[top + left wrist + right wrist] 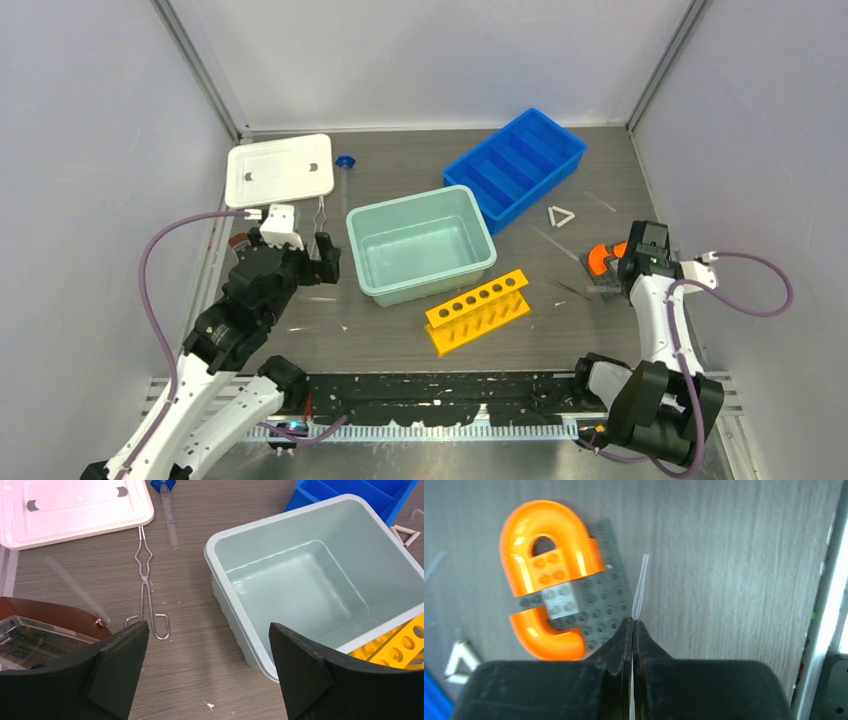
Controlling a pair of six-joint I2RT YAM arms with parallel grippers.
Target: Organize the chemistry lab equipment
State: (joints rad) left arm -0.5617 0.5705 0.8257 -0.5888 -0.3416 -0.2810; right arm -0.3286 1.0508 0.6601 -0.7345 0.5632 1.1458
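My right gripper lifts the stick outward over the slot's side, lowers it inside and releases next. The blue tray's empty second slot from the tub lies outward.
My right gripper (pixel 633 622) is shut on a thin clear tapered stick (pixel 640 587), whose tip pokes out past the fingertips well above the table, beside an orange and grey brick piece (pixel 549 605). From above, the right gripper (pixel 618 277) sits at the right side of the table. Silvery wire tongs (pixel 145 580) lie flat ahead of my left gripper (pixel 207 626), which hangs open over bare table with nothing between its fingers. A clear tube with a blue cap (pixel 170 517) lies beyond the tongs. A wire triangle (pixel 561 216) rests by the blue tray.
A pale teal tub (pixel 420 195) stands mid-table, just right of the left gripper (pixel 320 250). A blue divided tray (pixel 515 165) is behind it and a yellow hole rack (pixel 478 310) in front. A white lid (pixel 280 170) lies back left. Another clear tube (pixel 75 587) lies left of the tongs.
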